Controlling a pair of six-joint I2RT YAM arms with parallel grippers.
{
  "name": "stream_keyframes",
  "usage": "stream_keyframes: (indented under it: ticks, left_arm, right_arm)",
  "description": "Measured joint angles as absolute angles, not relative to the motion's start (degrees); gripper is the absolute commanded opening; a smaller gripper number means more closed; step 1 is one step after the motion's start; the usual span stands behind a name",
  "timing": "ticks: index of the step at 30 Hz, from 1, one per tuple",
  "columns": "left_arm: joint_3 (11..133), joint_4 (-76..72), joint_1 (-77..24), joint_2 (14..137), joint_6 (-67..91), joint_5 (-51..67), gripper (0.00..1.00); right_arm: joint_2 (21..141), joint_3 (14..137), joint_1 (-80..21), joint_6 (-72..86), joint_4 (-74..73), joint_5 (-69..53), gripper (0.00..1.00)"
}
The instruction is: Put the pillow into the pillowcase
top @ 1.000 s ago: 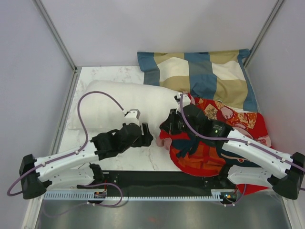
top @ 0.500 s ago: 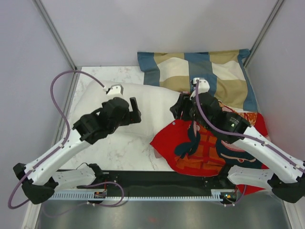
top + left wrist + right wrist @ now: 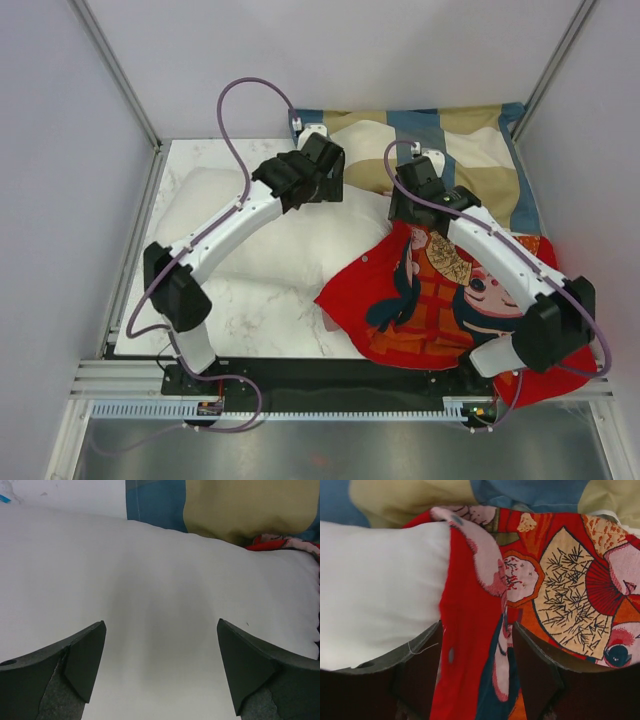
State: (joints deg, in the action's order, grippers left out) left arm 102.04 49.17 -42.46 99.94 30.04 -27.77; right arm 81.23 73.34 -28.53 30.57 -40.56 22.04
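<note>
I should lower my left gripper onto the far side of the white pillow and close it there, because only pillow is between its wide-open fingers.
The white pillow (image 3: 250, 230) lies across the table's left and middle. The red pillowcase (image 3: 440, 300) with its cartoon figure is spread at the right, and its left edge overlaps the pillow's right end. My left gripper (image 3: 330, 185) hovers open over the pillow's far side; the left wrist view shows only the pillow (image 3: 160, 570) between the wide-apart fingers of that gripper (image 3: 161, 630). My right gripper (image 3: 400, 208) is at the pillowcase's upper left corner. In its wrist view this gripper (image 3: 477, 630) stands open with a fold of pillowcase (image 3: 470, 605) between the fingers, beside the pillow (image 3: 375, 590).
A blue, tan and cream checked pillow (image 3: 470, 150) leans at the back right, just behind both grippers. Enclosure walls close in on the left, the back and the right. Bare marble tabletop (image 3: 200, 310) shows at the front left. A black rail (image 3: 320, 385) runs along the front edge.
Both arms have reached from the front of the table to the back. The right gripper has opened, and the pillowcase now lies spread flatter. The left gripper has moved across the pillow to its far side.
</note>
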Motion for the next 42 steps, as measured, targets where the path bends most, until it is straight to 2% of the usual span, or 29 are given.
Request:
stream_keyframes:
  ticks: [2,6,9,10,12,13,14,22,30,33,34,37,40,42]
  left_arm:
    - [103.53,49.17,-40.99,103.68,29.32,-26.13,0.95]
    - [102.96,47.92,-39.38,107.28,28.95,-23.24,0.72]
    - [96.99,42.09,-39.31,105.75,28.88,-21.91,0.55]
    - [94.02,39.42,-39.35,104.47,28.86,-21.61,0.41]
    - [88.95,35.64,-39.35,101.71,28.97,-20.58,0.25]
    - [86.8,33.71,-39.4,100.22,28.95,-20.18,0.1]
    - [85.06,32.12,-39.51,98.85,28.82,-19.75,0.03]
    - [78.37,26.59,-42.7,94.02,28.49,-20.88,0.02]
    - [77.67,25.96,-43.16,93.65,28.45,-21.15,0.02]
    - [76.75,25.45,-43.22,92.77,28.47,-21.1,0.02]
    - [76.44,25.36,-43.27,92.44,28.47,-21.08,0.02]
    - [75.57,25.23,-43.64,91.24,28.42,-20.8,0.02]
    - [75.22,25.41,-44.25,90.39,27.77,-20.56,0.02]
    - [75.13,25.65,-44.91,90.02,26.92,-20.32,0.02]
  right_arm:
    - [84.93,73.91,-26.41,30.09,-39.72,21.21,0.65]
    - [91.83,76.49,-23.66,29.34,-38.37,19.16,0.63]
    - [95.81,77.84,-23.11,28.99,-36.36,17.82,0.62]
    - [96.36,77.84,-23.03,28.93,-35.92,17.61,0.62]
    - [96.23,77.82,-23.03,28.93,-35.38,17.5,0.65]
    - [95.81,77.82,-23.03,28.93,-35.14,17.5,0.66]
    - [95.11,77.82,-23.03,28.91,-34.85,17.43,0.67]
    - [91.5,77.84,-22.98,28.84,-32.8,16.8,0.66]
    - [97.03,77.93,-22.57,28.93,-33.12,20.14,0.56]
    - [99.26,77.95,-22.33,28.91,-33.39,22.15,0.47]
    - [99.83,78.04,-22.33,28.84,-33.43,22.63,0.29]
    - [101.34,79.24,-22.35,28.29,-33.47,23.24,0.06]
    - [101.69,80.4,-22.74,27.57,-33.04,23.24,0.0]
    - [101.69,81.1,-23.42,27.07,-32.36,23.4,0.0]
